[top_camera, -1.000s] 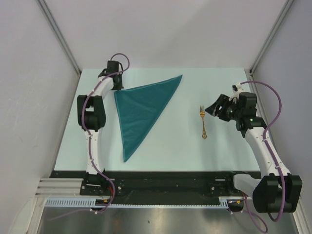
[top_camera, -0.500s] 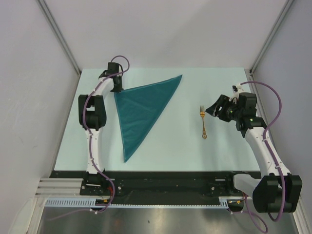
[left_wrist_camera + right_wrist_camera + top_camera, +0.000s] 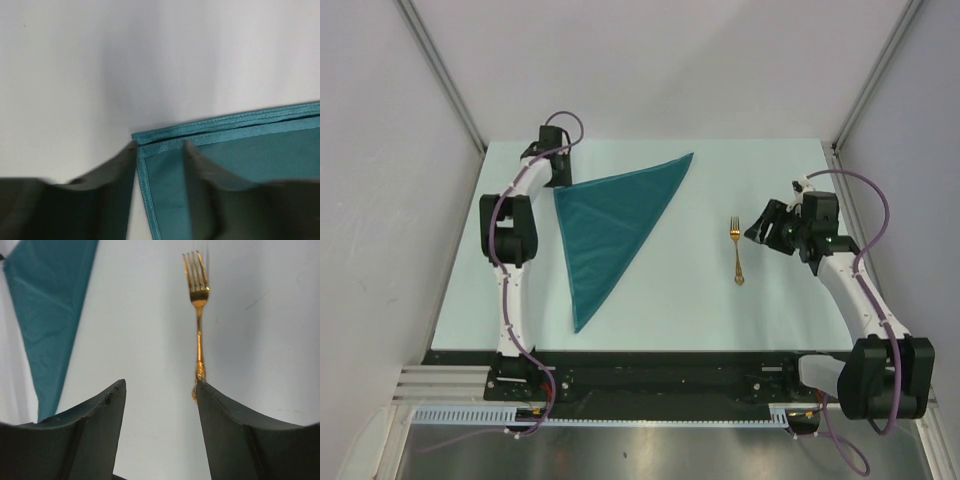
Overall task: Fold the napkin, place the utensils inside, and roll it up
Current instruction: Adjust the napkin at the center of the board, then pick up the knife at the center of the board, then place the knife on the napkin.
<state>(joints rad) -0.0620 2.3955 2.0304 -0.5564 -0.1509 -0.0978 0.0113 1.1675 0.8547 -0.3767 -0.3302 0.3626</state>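
Observation:
My right gripper moves down and to the left in the top view onto the fork's slim handle (image 3: 737, 256) (image 3: 199, 340) next, since it lies off by one finger.
The dark teal napkin (image 3: 610, 225) lies flat on the table, folded into a triangle with its long point toward the near edge. My left gripper (image 3: 558, 180) sits at its far-left corner. In the left wrist view the jaws stand apart, and the hemmed corner of the napkin (image 3: 240, 150) lies between them; the left gripper (image 3: 160, 145) is open. The gold fork (image 3: 736, 252) lies right of the napkin, tines pointing away. My right gripper (image 3: 757, 228) hovers open just right of it. In the right wrist view the fork (image 3: 199, 315) lies ahead of the right fingertip, and the right gripper (image 3: 160, 385) holds nothing.
The pale table (image 3: 670, 300) ends at a black rail along the near edge. Grey walls stand close on both sides and behind. The napkin (image 3: 45, 315) shows at the left in the right wrist view.
My left gripper has opened at the napkin's far-left corner, and the corner now lies flat. My right arm has shifted slightly toward the fork, still open.

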